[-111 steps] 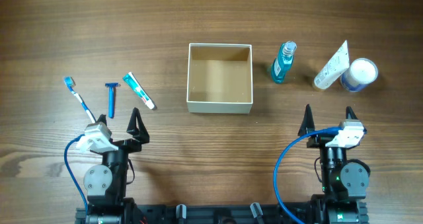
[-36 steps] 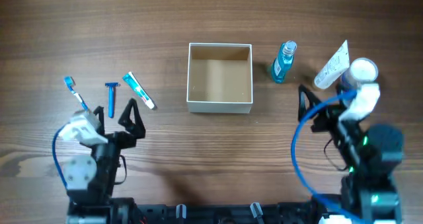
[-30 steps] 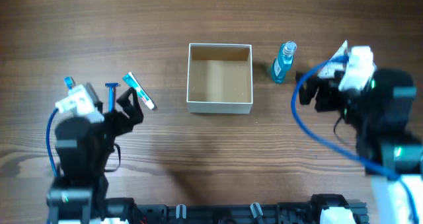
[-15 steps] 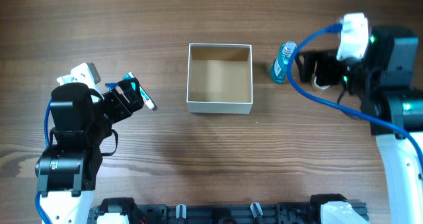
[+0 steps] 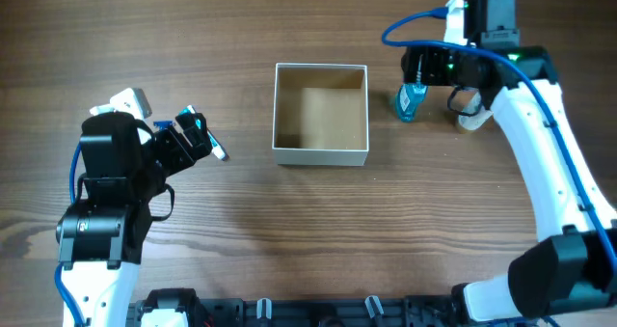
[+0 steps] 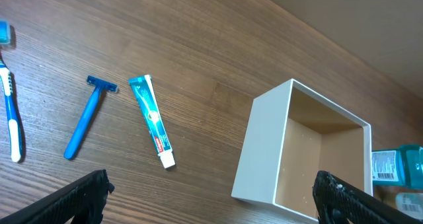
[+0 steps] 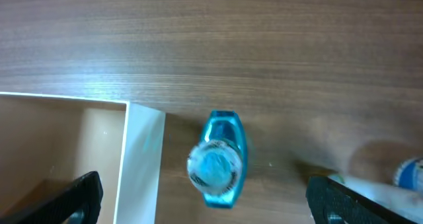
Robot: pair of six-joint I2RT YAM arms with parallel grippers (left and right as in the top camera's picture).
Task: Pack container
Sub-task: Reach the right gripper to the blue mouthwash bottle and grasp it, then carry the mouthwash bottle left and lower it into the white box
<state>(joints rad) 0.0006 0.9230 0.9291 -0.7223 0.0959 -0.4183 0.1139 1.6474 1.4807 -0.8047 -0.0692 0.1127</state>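
Note:
Next I will lower my right gripper's fingers around the blue bottle's capped top [image 7: 215,167] and close them, since that top is below, lined up with the gap between them.
The container [image 5: 321,155] is a square open box with white walls and a tan inside, empty, at mid-table. It also shows in the left wrist view [image 6: 264,158] and the right wrist view [image 7: 145,158]. A blue bottle [image 5: 409,102] stands just right of it. My right gripper [image 5: 430,68] is open above the bottle [image 7: 218,159], not touching it. My left gripper [image 5: 189,139] is open over the toothpaste tube [image 5: 218,152]. In the left wrist view my gripper [image 6: 211,207] faces the toothpaste [image 6: 153,121], a blue razor [image 6: 84,121] and a toothbrush [image 6: 10,118].
A white tube [image 5: 472,122] lies right of the bottle, mostly under my right arm. A blurred white and blue item [image 7: 406,174] shows at the right edge of the right wrist view. The razor and toothbrush are hidden under my left arm in the overhead view.
Both arms have reached out from the table's front edge. My right gripper has swung left and now hangs over the blue bottle. My left gripper sits over the toothpaste.

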